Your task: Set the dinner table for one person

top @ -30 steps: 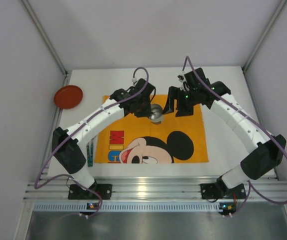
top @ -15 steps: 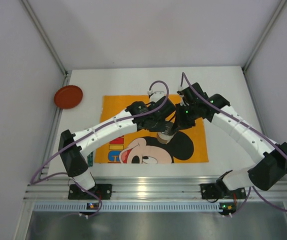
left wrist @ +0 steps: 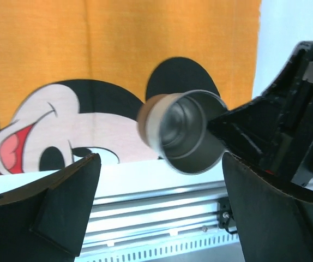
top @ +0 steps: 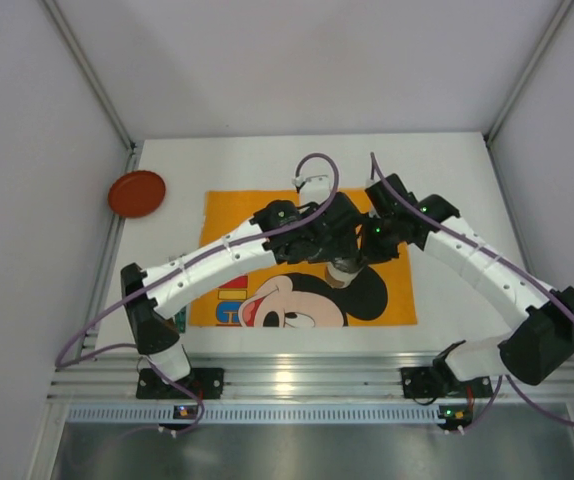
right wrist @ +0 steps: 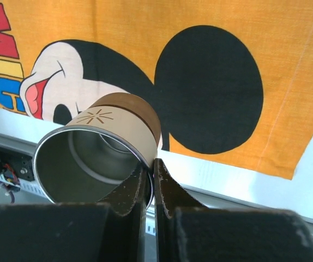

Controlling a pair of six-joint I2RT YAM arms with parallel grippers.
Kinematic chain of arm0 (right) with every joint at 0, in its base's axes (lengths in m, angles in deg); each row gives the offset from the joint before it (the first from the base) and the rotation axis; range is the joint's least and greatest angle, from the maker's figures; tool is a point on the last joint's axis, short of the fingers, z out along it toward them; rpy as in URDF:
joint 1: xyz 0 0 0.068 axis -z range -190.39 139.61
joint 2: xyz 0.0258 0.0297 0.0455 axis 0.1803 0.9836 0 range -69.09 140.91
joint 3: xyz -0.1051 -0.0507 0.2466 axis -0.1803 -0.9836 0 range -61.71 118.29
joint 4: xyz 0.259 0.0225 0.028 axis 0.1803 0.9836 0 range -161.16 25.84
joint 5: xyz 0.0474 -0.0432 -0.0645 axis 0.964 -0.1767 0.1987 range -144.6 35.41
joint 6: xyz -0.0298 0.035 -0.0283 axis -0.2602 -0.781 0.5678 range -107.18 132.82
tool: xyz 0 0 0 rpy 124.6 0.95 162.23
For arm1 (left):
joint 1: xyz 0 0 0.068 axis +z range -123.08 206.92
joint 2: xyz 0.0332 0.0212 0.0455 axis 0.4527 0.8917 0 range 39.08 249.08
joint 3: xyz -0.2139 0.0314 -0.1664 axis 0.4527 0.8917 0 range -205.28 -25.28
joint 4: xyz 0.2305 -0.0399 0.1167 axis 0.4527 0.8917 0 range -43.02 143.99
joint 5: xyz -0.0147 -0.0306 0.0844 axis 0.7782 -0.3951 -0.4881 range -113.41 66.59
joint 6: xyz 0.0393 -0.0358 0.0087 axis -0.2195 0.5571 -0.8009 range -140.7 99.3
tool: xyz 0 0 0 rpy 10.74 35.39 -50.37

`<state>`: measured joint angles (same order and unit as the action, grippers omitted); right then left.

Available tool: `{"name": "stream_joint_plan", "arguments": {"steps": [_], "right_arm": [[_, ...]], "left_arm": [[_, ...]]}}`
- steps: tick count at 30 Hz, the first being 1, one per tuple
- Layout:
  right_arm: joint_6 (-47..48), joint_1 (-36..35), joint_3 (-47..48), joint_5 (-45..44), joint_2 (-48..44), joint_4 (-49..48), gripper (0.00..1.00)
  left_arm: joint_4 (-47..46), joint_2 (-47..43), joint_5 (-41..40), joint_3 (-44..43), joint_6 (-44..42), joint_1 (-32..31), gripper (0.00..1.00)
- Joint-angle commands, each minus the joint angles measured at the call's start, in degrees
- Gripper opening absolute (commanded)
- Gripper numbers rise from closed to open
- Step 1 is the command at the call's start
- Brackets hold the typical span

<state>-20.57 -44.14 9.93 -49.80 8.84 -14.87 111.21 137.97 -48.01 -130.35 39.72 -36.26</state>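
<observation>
Next, my right gripper carries the cup (top: 342, 270) outward toward the orange cloth's far edge. It then lowers it and releases the cup's rim, since the cup hangs above the cloth.
A beige and brown cup with a metal inside (right wrist: 113, 123) hangs tilted above the orange cloth (top: 237, 215), over the mouse's black ear. My right gripper (right wrist: 149, 170) is shut on the cup's rim, one finger inside and one outside. My left gripper (left wrist: 159, 161) stands wide open just behind the cup (left wrist: 182, 131), its fingers (left wrist: 69, 191) well apart from it on both sides. From above, the cup (top: 342, 270) shows between the two wrists, left gripper (top: 329, 245) and right gripper (top: 360, 252) close together. The white dinner table (top: 447, 170) lies under the cloth.
A red dish (top: 136, 193) sits at the table's far left. Something thin and teal (top: 180, 300) lies left of the cloth, partly under the left arm. The ribbed aluminium rail (top: 297, 380) runs along the near edge. White walls close in both sides.
The left gripper carried the cup rightward and nearer, then opened and let go. The right gripper shut on the cup's rim and now holds it.
</observation>
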Motion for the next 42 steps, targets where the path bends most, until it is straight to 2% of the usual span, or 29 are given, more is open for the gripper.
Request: {"name": "stream_joint_plan", "arguments": {"steps": [1,3,4,6,7,9,10,11,12,13,15,19,23,29,31,32,33,35,37,38,39,42], "right_arm": [[1.65,2.45,2.19,-3.48,-0.68,-1.36,0.00],[2.36,5.18,3.33,-3.13,0.46,-1.62,0.00],[2.97,6.06,4.03,-2.87,2.03,-1.71,0.00],[3.41,9.04,6.58,-1.90,3.62,-1.71,0.00],[4.11,9.93,7.63,-1.38,5.46,-1.71,0.00],[5.17,12.82,11.23,-2.24,7.75,-1.63,0.00],[5.70,13.97,12.46,-2.42,10.55,-1.62,0.00],[5.70,15.03,15.17,-1.38,12.23,-1.71,0.00],[5.87,16.78,16.77,-0.93,14.07,-1.71,0.00],[6.05,17.32,18.61,-0.67,17.92,-1.63,0.00],[6.14,18.02,24.50,-1.63,21.98,-1.36,0.00],[5.88,18.20,33.55,-6.88,33.50,-0.92,0.00],[4.04,18.64,41.81,-12.60,41.85,0.57,0.00],[0.43,19.52,43.33,-18.07,48.01,1.54,0.00],[0.51,19.52,42.89,-17.98,49.07,0.66,0.10],[0.60,19.52,42.62,-17.63,49.42,0.57,0.32],[1.39,19.43,42.45,-17.11,49.68,0.40,0.45],[2.18,19.43,42.45,-16.49,49.43,0.48,0.60],[2.97,19.52,42.62,-17.27,47.41,0.57,0.66],[3.15,19.52,42.53,-17.37,46.27,0.57,0.73],[2.98,19.69,42.62,-17.37,43.65,0.57,0.76],[1.75,19.69,42.01,-16.84,37.15,1.27,0.82]], "left_arm": [[6.86,-7.91,-8.96,0.90,2.07,0.77,0.98],[6.88,-13.69,-10.65,4.86,1.19,4.10,0.98],[6.62,-15.73,-10.38,9.06,-0.47,8.12,0.98],[3.90,-22.03,-7.58,13.39,-5.54,13.40,0.98],[1.97,-24.08,-6.44,18.02,-7.93,19.61,0.98],[-5.22,-29.51,-4.67,22.87,-13.20,25.36,0.98],[-8.04,-30.76,-3.88,27.42,-18.27,30.34,0.98],[-14.59,-31.91,-2.48,29.47,-21.19,32.83,0.98],[-17.35,-32.79,2.66,31.32,-26.53,35.12,0.98],[-19.47,-32.54,5.06,33.77,-28.33,39.23,0.98],[-22.30,-28.86,9.29,34.50,-30.44,42.42,0.98],[-20.81,-18.32,12.64,30.29,-31.42,48.66,0.94],[-23.00,-12.15,16.86,29.58,-32.21,50.69,0.88],[-24.16,-11.18,18.45,28.79,-33.88,51.92,0.88],[-24.32,-11.35,17.84,28.44,-34.58,52.71,0.88],[-24.59,-11.79,16.96,28.52,-34.67,52.98,0.88],[-24.85,-12.05,16.87,29.13,-34.67,53.42,0.88],[-24.68,-12.49,17.13,29.58,-34.41,55.00,0.88],[-24.68,-12.58,17.39,29.76,-34.41,56.49,0.88],[-24.24,-12.32,17.39,29.49,-34.49,56.93,0.88],[-22.58,-12.06,16.44,28.45,-34.32,57.89,0.88],[-21.95,-11.44,14.67,27.91,-33.18,59.65,0.87]]}}
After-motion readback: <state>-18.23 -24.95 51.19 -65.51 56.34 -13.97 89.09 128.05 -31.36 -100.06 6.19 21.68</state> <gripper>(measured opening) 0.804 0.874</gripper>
